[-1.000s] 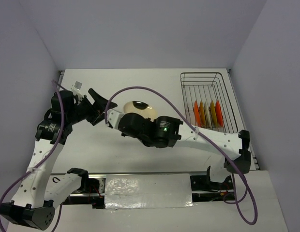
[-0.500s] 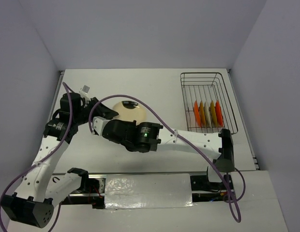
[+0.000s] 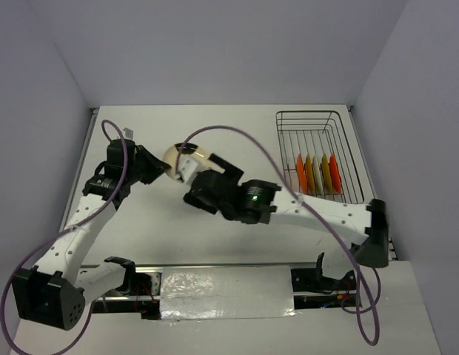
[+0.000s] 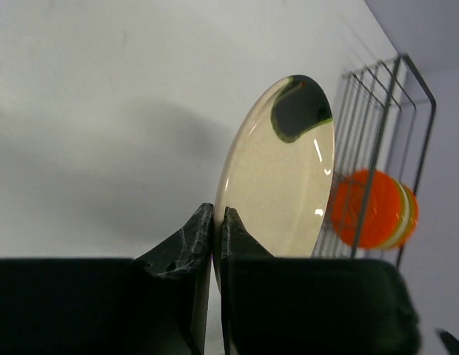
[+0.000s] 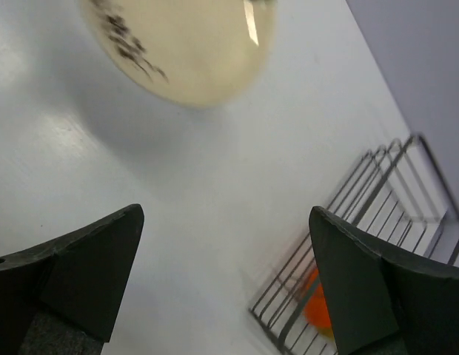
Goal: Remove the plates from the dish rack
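My empty right gripper swings to the dish rack next and lowers to close on the pale middle plate's rim. My left gripper holds the cream plate (image 3: 172, 157), hence this move.
A cream plate (image 4: 281, 185) with a dark spot is held tilted above the table, its face turned up. My left gripper (image 4: 216, 220) is shut on its lower rim, one finger on each face. From above, the cream plate (image 3: 172, 157) sits between my left gripper (image 3: 157, 167) and my right gripper (image 3: 203, 176). My right gripper (image 5: 223, 214) is wide open with nothing between its fingers, and the cream plate (image 5: 185, 44) is beyond its tips, not touching them. The dish rack (image 3: 318, 122) stands at the far right with several orange-red and amber plates (image 3: 318, 174) upright in its near end.
The wire dish rack (image 4: 389, 126) lies behind the held plate in the left wrist view, with orange plates (image 4: 370, 208) inside. A purple cable (image 3: 237, 140) arcs over the table's middle. Grey walls close in at the back and both sides.
My right gripper has let go of the cream plate and opened wide. My left gripper has closed on the plate's rim, and the plate has shifted left.
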Tool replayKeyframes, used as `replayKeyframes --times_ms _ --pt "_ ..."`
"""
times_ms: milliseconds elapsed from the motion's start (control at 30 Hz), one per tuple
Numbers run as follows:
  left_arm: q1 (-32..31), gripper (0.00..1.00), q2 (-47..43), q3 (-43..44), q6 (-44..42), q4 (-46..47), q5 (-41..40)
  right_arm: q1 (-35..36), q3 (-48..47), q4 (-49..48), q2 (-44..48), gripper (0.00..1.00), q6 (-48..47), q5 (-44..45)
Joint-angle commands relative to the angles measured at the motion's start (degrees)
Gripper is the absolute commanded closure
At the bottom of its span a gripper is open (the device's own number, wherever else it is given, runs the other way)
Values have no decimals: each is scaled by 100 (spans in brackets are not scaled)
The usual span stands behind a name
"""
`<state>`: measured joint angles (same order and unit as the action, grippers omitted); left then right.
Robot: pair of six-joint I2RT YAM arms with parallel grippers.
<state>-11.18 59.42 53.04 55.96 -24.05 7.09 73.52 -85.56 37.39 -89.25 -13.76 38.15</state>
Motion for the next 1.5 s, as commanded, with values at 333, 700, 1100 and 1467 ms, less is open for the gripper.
replayKeyframes --times_ms 333,700,1100,1467 --pt "634 100 3020 -795 -15 4611 -762 -2004 1532 805 3572 0 3344 -519" --pt "942 13 3516 -514 380 3234 -1490 -5724 1833 788 2730 25 2959 -2347" --pt "872 0 432 453 -962 -266 -1230 -7069 1744 235 1736 49 2580 -3129" --pt "837 1 -668 -179 -2247 -539 -33 -7308 1902 23 1288 57 2343 -3340"
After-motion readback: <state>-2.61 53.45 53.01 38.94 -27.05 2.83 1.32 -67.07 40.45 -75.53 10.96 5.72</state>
